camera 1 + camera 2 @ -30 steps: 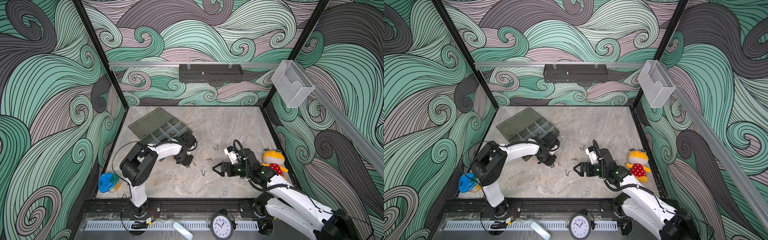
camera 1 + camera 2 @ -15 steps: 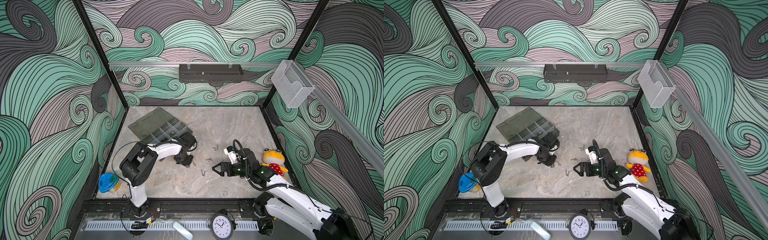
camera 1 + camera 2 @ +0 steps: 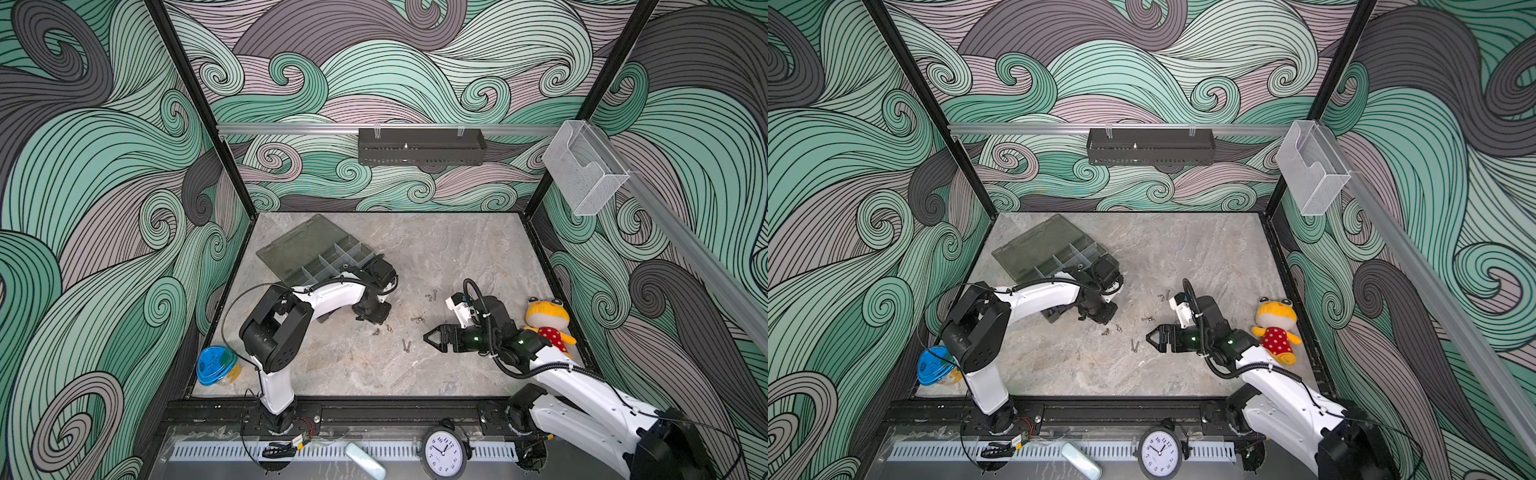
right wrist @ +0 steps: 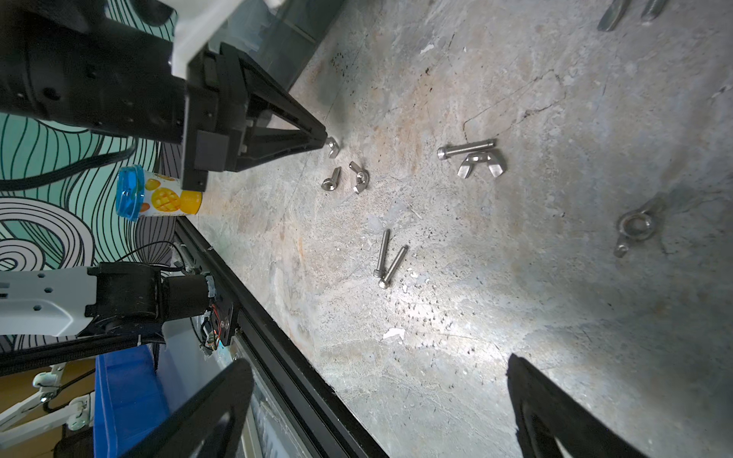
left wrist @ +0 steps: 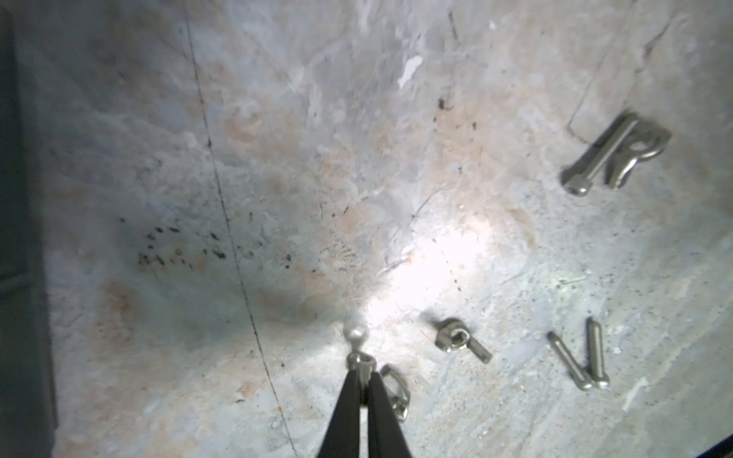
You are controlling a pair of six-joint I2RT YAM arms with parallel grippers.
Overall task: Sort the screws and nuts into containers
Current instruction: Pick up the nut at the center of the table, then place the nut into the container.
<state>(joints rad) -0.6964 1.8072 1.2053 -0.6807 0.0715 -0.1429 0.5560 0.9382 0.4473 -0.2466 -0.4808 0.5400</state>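
Observation:
The organiser box's lid lies open, so my left gripper will next lift from the tabletop and carry the fastener (image 5: 359, 357) outward over the box's far sections to release it.
My left gripper (image 5: 361, 370) is shut on a small silver fastener (image 5: 359, 357), lifted just above the table top. Beside its tips lie a wing nut (image 5: 394, 390) and a short screw (image 5: 462, 341). Two long silver screws (image 4: 386, 257) lie side by side in front of my right gripper (image 4: 377, 408), which stands open and empty. Another screw with a wing nut (image 4: 472, 158) lies farther off. In both top views the grey organiser box (image 3: 332, 259) (image 3: 1059, 259) lies open behind the left gripper (image 3: 372, 318).
A blue-lidded tub (image 3: 216, 365) stands at the front left corner. A plush toy (image 3: 546, 322) lies by the right arm. A clear wall box (image 3: 582, 174) and a black rack (image 3: 419, 147) hang on the walls. A ring-shaped nut (image 4: 634, 228) lies apart from the rest.
The left gripper's jaws are closed on a small silver fastener just above the table top. The left arm has lifted a little up and back from the table top, while the right arm stays almost where it was.

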